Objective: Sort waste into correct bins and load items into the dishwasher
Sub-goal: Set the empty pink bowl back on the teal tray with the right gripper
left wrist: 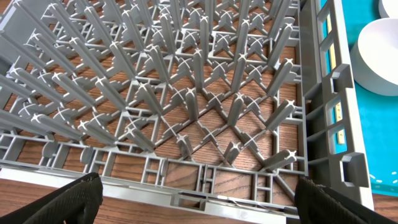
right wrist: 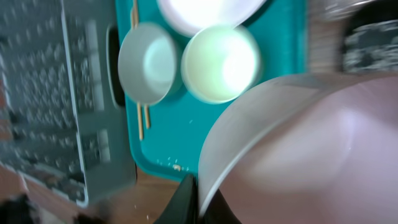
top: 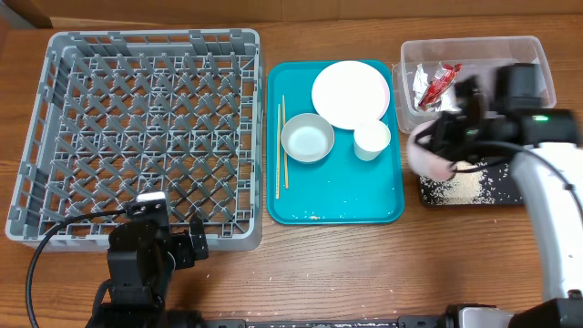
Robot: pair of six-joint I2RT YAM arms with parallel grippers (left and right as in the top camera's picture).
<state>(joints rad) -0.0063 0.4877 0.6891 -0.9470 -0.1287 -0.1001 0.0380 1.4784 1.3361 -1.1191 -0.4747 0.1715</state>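
Next I need to bring my right gripper down to the left in the overhead view and release the bowl, since the teal tray's bare near part lies below on that side.
My right gripper (top: 444,153) is shut on the rim of a pinkish bowl (top: 424,155), held tilted between the teal tray and the black tray (top: 474,191), which holds loose white rice. In the right wrist view the bowl (right wrist: 298,149) fills the lower right and my fingers (right wrist: 202,199) pinch its rim. The clear tub (top: 474,55) holds a red-and-white wrapper (top: 437,82). On the teal tray (top: 383,205) lie a white plate (top: 351,91), a pale bowl (top: 307,138), a white cup (top: 372,139) and chopsticks (top: 281,146). My left gripper (left wrist: 199,199) is open at the near edge of the grey dish rack (top: 146,128).
A few rice grains lie on the teal tray's near edge (top: 314,216). The rack's upright pegs (left wrist: 193,106) fill the left wrist view. Bare wood table (top: 364,264) runs along the front.
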